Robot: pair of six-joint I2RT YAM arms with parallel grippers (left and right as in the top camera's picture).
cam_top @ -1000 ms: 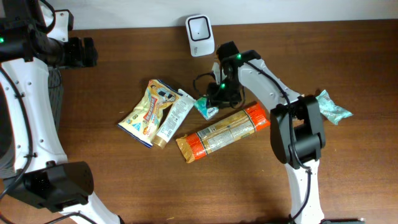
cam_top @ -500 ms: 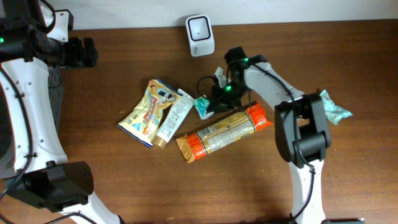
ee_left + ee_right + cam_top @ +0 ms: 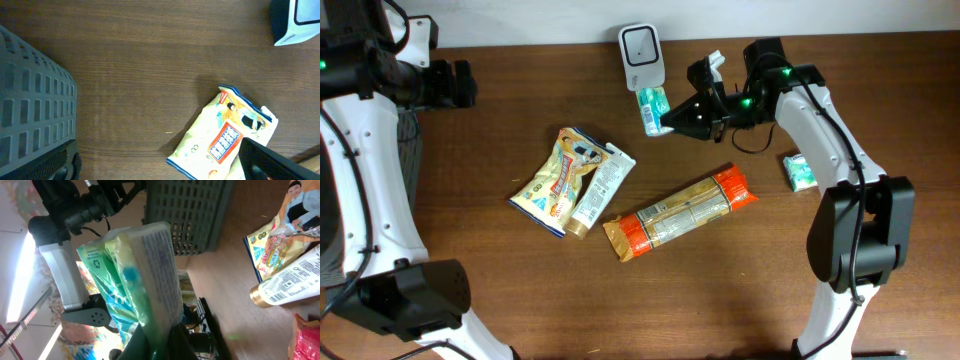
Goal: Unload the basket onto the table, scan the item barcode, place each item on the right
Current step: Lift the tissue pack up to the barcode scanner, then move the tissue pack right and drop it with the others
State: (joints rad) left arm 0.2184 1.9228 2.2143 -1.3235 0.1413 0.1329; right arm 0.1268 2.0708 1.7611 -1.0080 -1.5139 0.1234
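Observation:
The robot should next carry the packet with its right gripper to the right in the overhead view and down beside the other green packet (image 3: pixel 800 173), to let go of it away from the items in the middle of the table.
My right gripper (image 3: pixel 686 113) is shut on a green and teal packet (image 3: pixel 653 108) and holds it in the air just below the white scanner (image 3: pixel 640 45) at the table's back edge. In the right wrist view the packet (image 3: pixel 145 275) stands upright out of the shut fingers (image 3: pixel 150 342), a printed white side showing. My left gripper (image 3: pixel 455 83) hangs open at the far left, away from the items. Its fingers (image 3: pixel 265 160) frame bare wood and the corner of a snack bag (image 3: pixel 225 135).
A yellow snack bag (image 3: pixel 555 180), a white tube (image 3: pixel 597 190) and a long orange-ended pack (image 3: pixel 682 212) lie mid-table. Another green packet (image 3: pixel 800 170) lies at the right. A grey basket (image 3: pixel 30 100) stands at the left edge.
My right gripper shut on the green packet beside the orange pack, then lifted it and carried it up toward the scanner. The left arm has not moved.

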